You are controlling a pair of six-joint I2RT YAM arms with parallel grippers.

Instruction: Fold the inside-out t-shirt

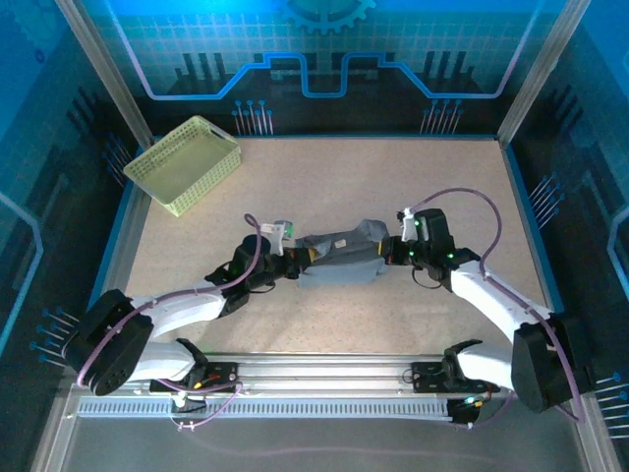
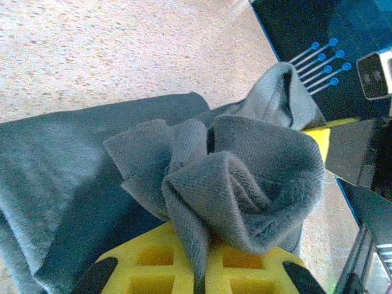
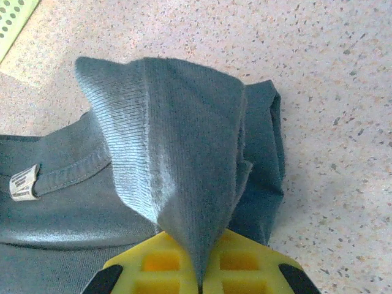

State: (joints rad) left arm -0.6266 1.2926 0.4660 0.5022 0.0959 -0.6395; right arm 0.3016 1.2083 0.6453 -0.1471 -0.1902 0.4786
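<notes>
The t-shirt's far edge [image 1: 365, 231] [image 3: 95, 127] beside the collar is outward and below. My right gripper will next move outward and down there to release the fold, which is still tented.
The dark slate-grey t-shirt [image 1: 342, 258] lies bunched into a narrow band across the middle of the table, stretched between both grippers. My left gripper [image 1: 292, 264] is shut on its left end; in the left wrist view a crumpled wad of the t-shirt [image 2: 233, 177] bulges out from between the yellow fingers [image 2: 153, 260]. My right gripper [image 1: 395, 252] is shut on the right end, where a tented fold of the t-shirt [image 3: 177, 153] runs down into the closed yellow fingers [image 3: 245, 260]. The collar with a white label [image 3: 23, 182] lies to the left.
A pale yellow-green lattice basket [image 1: 185, 162] stands at the back left of the table; its corner [image 3: 15, 15] shows in the right wrist view. Speckled beige tabletop [image 1: 393, 182] surrounds the shirt. Metal frame posts and blue walls enclose the table.
</notes>
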